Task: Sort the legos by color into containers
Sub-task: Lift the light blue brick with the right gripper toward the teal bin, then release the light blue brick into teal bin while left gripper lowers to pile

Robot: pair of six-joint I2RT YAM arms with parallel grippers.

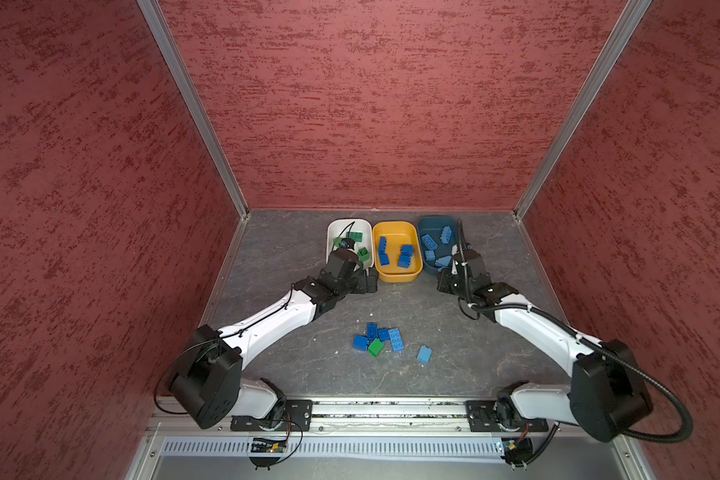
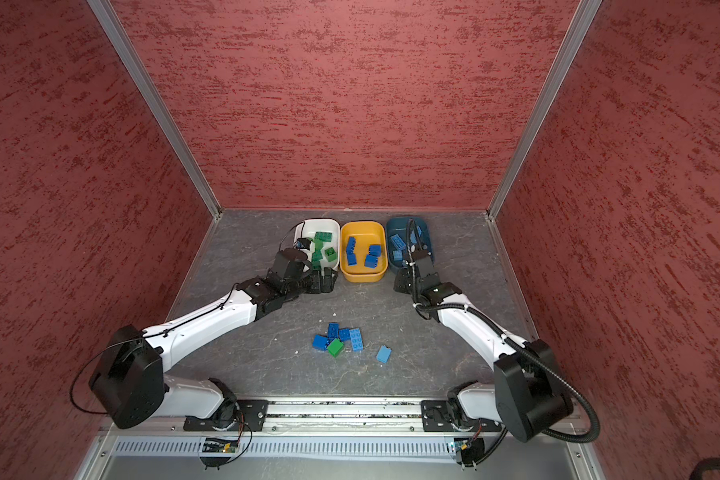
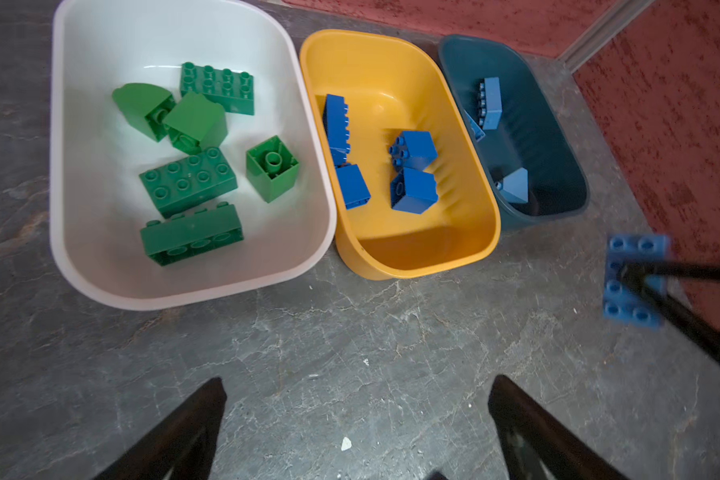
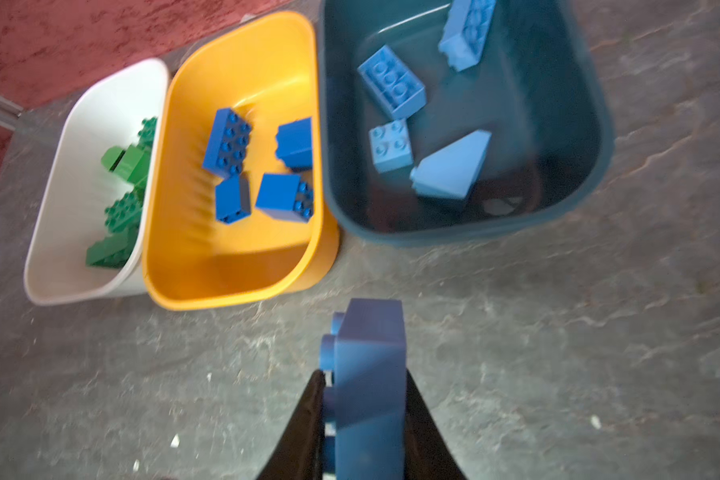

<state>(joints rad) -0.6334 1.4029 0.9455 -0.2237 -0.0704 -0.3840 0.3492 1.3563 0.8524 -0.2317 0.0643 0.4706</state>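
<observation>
I will next move my right gripper outward past the teal tub's near rim and let go of the brick over the teal tub's middle [image 1: 439, 247] [image 4: 457, 105], because this brick's light blue matches the legos inside.
Three containers stand in a row at the back: a white tub [image 1: 334, 227] with green legos [image 3: 188, 183], a yellow tub [image 1: 396, 276] with dark blue legos [image 3: 414, 189], and a teal tub [image 1: 424, 225] with light blue legos [image 4: 393, 85]. My right gripper [image 4: 362, 372] is shut on a blue studded brick [image 3: 634, 282], just in front of the teal tub's near wall [image 4: 454, 237]. My left gripper [image 3: 358, 379] is open with nothing in it, over bare table before the white tub's rim [image 3: 184, 300]. Loose legos [image 1: 375, 337] lie mid-table.
The loose cluster holds several blue bricks and one green brick [image 1: 376, 347]; a light blue brick [image 1: 424, 354] lies apart to its right. Red walls close in the back and both sides. The arms' base rail [image 1: 391, 409] runs along the front edge.
</observation>
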